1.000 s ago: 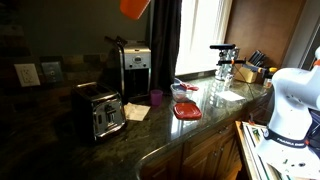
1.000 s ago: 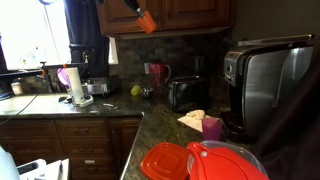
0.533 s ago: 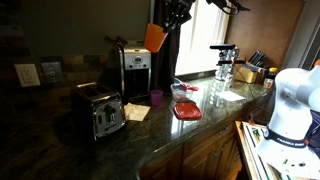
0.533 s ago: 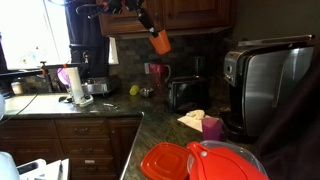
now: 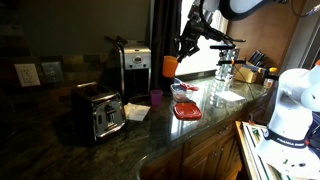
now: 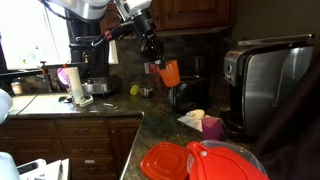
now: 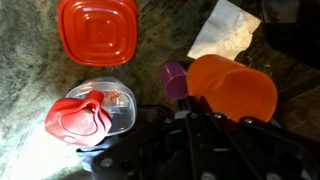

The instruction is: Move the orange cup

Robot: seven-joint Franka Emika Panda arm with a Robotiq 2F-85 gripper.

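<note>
The free spot on the bare counter between the purple cup point(image 7: 176, 78) and the clear container is lower than my gripper and off to one side. My gripper will carry the orange cup over and down to it next and release the cup.
The orange cup point(image 5: 170, 66) hangs in the air above the dark counter, held by my gripper point(image 5: 181, 52). In an exterior view the cup point(image 6: 170, 72) tilts under the gripper point(image 6: 155, 58), in front of the toaster. In the wrist view the orange cup point(image 7: 232, 88) fills the right side, gripped at its rim by my gripper point(image 7: 200, 112). The purple cup point(image 7: 176, 78) shows just below it on the counter.
A coffee maker point(image 5: 134, 70) and toaster point(image 5: 102, 114) stand on the counter. A purple cup point(image 5: 156, 98) and white napkin point(image 5: 137, 111) sit near them. A flat red container point(image 5: 187, 111) and a clear container with a red lid point(image 7: 88, 110) lie nearby.
My gripper has carried the orange cup down from near the top of the view and across towards the counter, above the purple cup.
</note>
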